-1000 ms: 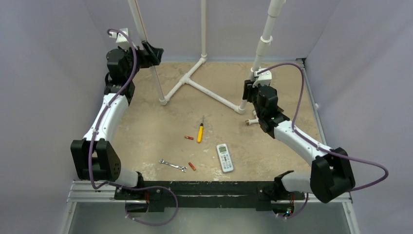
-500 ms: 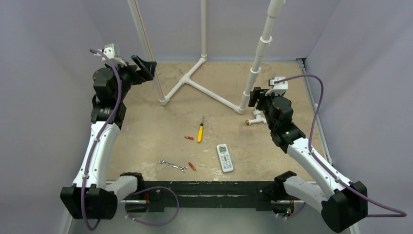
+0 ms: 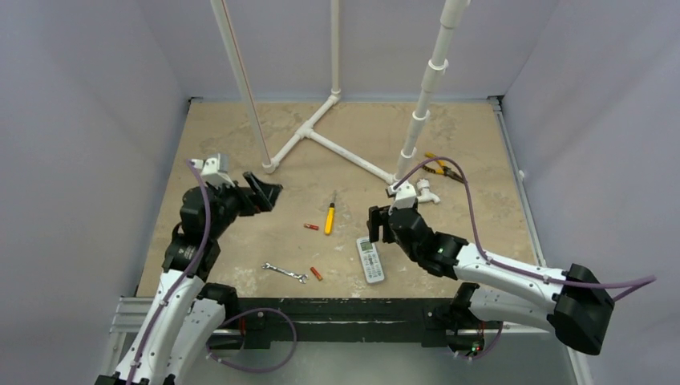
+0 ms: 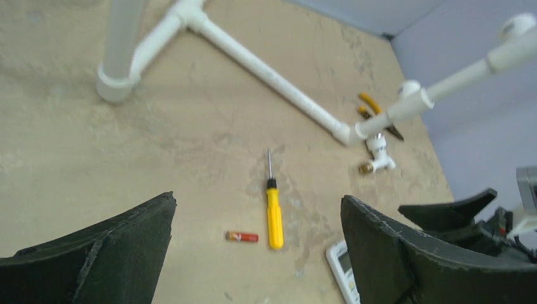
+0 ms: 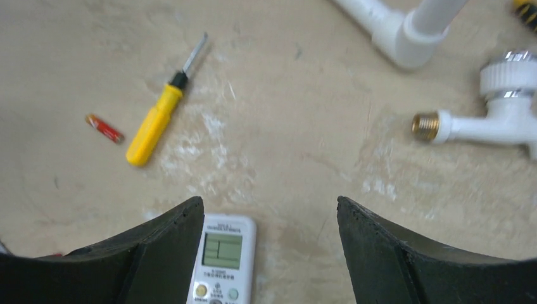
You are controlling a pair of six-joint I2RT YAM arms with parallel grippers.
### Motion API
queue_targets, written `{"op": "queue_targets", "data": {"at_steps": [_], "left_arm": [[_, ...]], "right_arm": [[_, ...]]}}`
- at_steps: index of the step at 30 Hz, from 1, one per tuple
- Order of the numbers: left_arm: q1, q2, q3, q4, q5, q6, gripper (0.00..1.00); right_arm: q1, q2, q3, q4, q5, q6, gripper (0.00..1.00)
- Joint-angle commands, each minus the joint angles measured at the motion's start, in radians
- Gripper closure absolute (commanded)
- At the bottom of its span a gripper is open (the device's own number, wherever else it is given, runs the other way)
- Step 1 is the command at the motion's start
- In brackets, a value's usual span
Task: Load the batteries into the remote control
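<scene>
I need to move my right gripper down and back next, onto the buttoned part of the remote.
The white remote control (image 3: 370, 260) lies flat near the table's front, display end away from me. One orange-red battery (image 3: 311, 227) lies left of the yellow screwdriver (image 3: 329, 216). The other battery (image 3: 317, 273) lies beside the wrench. My left gripper (image 3: 269, 195) is open and empty, left of the first battery and above the table. Its wrist view (image 4: 256, 201) shows that battery (image 4: 242, 237) and the remote's corner (image 4: 342, 269). My right gripper (image 3: 375, 224) is open and empty over the remote's display end. Its wrist view (image 5: 269, 202) shows the remote (image 5: 223, 263) by the left finger.
A silver wrench (image 3: 284, 273) lies front left. A white PVC pipe frame (image 3: 337, 148) stands at the back with upright poles. A white tap fitting (image 3: 425, 192) and yellow-handled pliers (image 3: 443, 167) lie behind my right gripper. The screwdriver (image 5: 155, 123) is left of my right gripper.
Both arms have swung down from the back of the table toward the middle. My left gripper now hangs near the far battery, my right gripper over the remote's display end.
</scene>
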Motion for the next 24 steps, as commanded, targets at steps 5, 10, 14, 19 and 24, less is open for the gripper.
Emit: {"op": "queue_targets", "data": {"at_steps": [5,10,14,19,24], "left_arm": [[-0.086,-0.099,-0.276,0.085,0.084,-0.145,0.0],[-0.086,-0.09,-0.33,0.196,0.141,-0.197,0.0],[-0.087,-0.028,-0.305,0.274,0.186,-0.21,0.0],[-0.088,0.036,-0.275,0.32,0.236,-0.212,0.01],[-0.092,0.028,-0.288,0.338,0.24,-0.217,0.01]], "right_arm": [[0.064,0.008,-0.112,-0.139,-0.081,0.315,0.27],[0.065,-0.031,-0.179,-0.086,-0.23,0.348,0.28],[0.065,-0.024,-0.215,-0.055,-0.297,0.364,0.3],[0.065,0.0,-0.223,-0.058,-0.346,0.363,0.34],[0.065,-0.013,-0.237,-0.065,-0.376,0.358,0.34]]}}
